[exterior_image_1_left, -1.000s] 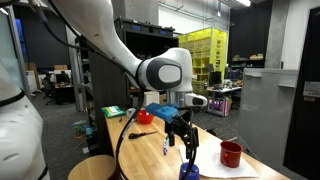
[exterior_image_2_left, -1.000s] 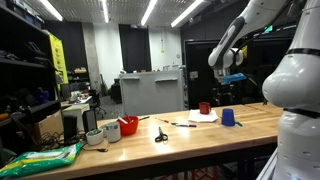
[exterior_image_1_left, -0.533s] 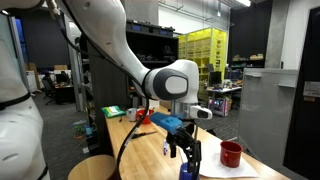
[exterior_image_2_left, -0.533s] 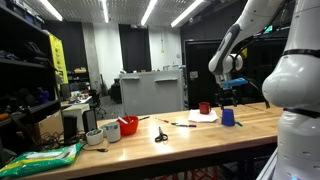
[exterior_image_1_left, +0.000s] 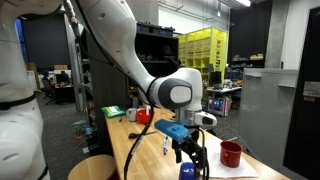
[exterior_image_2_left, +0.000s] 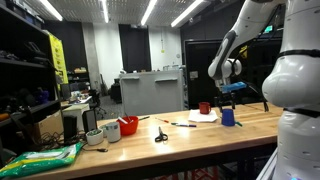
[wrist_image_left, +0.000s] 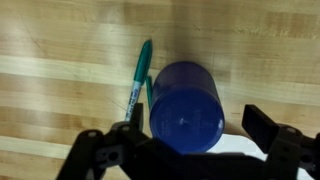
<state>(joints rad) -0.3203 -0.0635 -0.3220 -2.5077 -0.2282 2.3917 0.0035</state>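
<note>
My gripper lowers around the cup's upper part and closes next, as the blue cup stands below it with a gap beside each open finger.
A blue cup stands upside down on the wooden table, seen from straight above in the wrist view. My gripper is open, with one finger on each side of the cup and gaps on both sides. A green marker lies on the table just beside the cup. In both exterior views the gripper hangs directly over the blue cup, close above it.
A red cup stands near a white sheet of paper. Scissors, a marker and a red bowl lie farther along the table. A green bag sits at the far end.
My gripper has moved over toward the blue cup and come down lower above it. The cups and other things have not moved.
</note>
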